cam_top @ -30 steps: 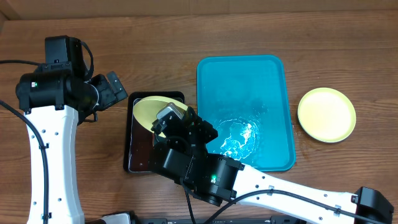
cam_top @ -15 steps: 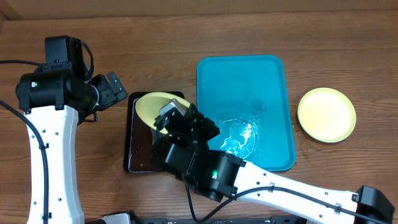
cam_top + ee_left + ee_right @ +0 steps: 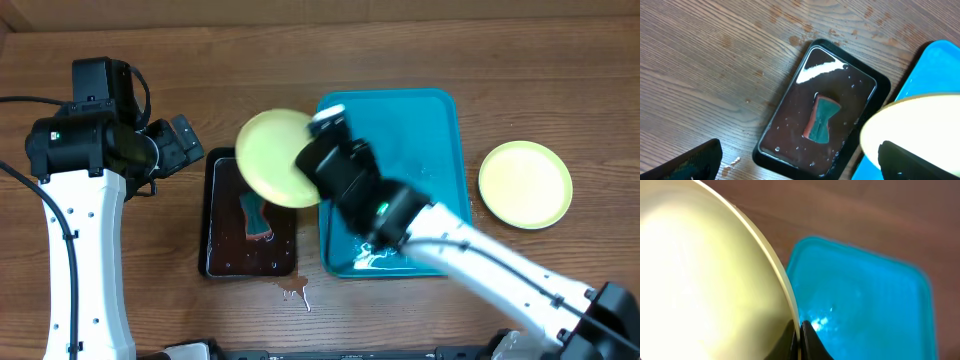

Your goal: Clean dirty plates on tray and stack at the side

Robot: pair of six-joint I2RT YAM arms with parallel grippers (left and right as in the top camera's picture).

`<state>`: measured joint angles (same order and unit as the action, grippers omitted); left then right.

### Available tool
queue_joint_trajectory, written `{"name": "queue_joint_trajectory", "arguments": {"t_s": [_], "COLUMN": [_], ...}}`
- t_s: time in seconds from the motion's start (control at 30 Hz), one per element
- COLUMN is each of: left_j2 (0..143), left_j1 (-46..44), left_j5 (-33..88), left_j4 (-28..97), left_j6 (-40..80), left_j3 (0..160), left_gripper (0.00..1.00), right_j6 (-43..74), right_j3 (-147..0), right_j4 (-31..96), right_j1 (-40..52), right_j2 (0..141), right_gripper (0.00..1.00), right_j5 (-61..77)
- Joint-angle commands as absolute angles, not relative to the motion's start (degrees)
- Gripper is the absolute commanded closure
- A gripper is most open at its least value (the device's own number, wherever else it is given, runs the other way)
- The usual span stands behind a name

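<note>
The robot's right gripper next needs to move across the tray toward the other plate, which is beside the teal tray [image 3: 440,120], and lower the held plate onto that other plate.
My right gripper [image 3: 308,158] is shut on the rim of a pale yellow-green plate [image 3: 272,158]. It holds the plate tilted in the air over the far end of the black tray and the left edge of the teal tray [image 3: 440,120]. In the right wrist view the fingers [image 3: 807,337] pinch the plate [image 3: 705,280] edge, with the tray [image 3: 870,305] below. Another yellow-green plate [image 3: 525,184] lies on the table right of the tray. My left gripper [image 3: 185,145] hangs open and holds nothing, left of the black tray. Its wrist view shows the gripper [image 3: 800,150] spread wide and the lifted plate [image 3: 920,115].
A black tray [image 3: 213,215] of dark water holds a teal-and-red sponge [image 3: 257,217], which also shows in the left wrist view as the sponge [image 3: 821,120]. Water glistens on the near part of the teal tray [image 3: 385,225]. A small spill [image 3: 295,292] marks the table in front of the black tray.
My right arm has lifted the plate out of the black tray and swung it up and to the right, uncovering the sponge. The left arm has not moved.
</note>
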<state>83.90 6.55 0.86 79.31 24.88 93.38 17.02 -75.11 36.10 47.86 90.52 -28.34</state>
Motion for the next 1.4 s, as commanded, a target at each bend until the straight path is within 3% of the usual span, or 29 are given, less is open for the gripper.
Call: {"name": "queue_joint_trajectory", "arguments": {"t_s": [0.0, 0.1, 0.27, 0.37, 0.53, 0.93, 1.0, 1.07, 1.37], "left_j2": [84.01, 84.01, 84.01, 84.01, 84.01, 84.01, 84.01, 84.01, 84.01], "left_j1": [6.81, 6.81, 6.81, 6.81, 6.81, 6.81, 6.81, 6.81, 6.81], "left_j5": [1.06, 1.08, 1.06, 1.06, 1.06, 1.08, 1.08, 1.06, 1.08], "left_j4": [79.29, 79.29, 79.29, 79.29, 79.29, 79.29, 79.29, 79.29, 79.29], "left_j6": [24.21, 24.21, 24.21, 24.21, 24.21, 24.21, 24.21, 24.21, 24.21], "left_j3": [94.30, 94.30, 94.30, 94.30, 94.30, 94.30, 94.30, 94.30, 94.30], "left_gripper": [0.00, 0.00, 0.00, 0.00, 0.00, 0.00, 0.00, 0.00, 0.00], "right_j6": [26.11, 27.49, 27.44, 26.04, 25.10, 25.30, 25.26, 23.16, 16.40], "right_j3": [-76.44, -76.95, -76.90, -76.86, -75.64, -61.43, -61.54, -62.39, -67.16], "right_j4": [38.24, 44.10, 54.48, 59.18, 62.02, 54.26, 54.24, 54.30, 58.13], "right_j1": [36.36, 18.44, -7.05, -18.79, -30.85, -34.94, -34.87, -34.50, -24.08], "right_j2": [86.70, 84.44, 85.62, 87.44, 90.87, 94.21, 94.19, 93.78, 82.24], "right_gripper": [0.96, 0.96, 0.96, 0.96, 0.96, 0.96, 0.85, 0.65, 0.56], "right_j5": [-7.18, 8.60, 12.67, 12.49, 11.09, 8.62, 9.17, 12.43, 18.28]}}
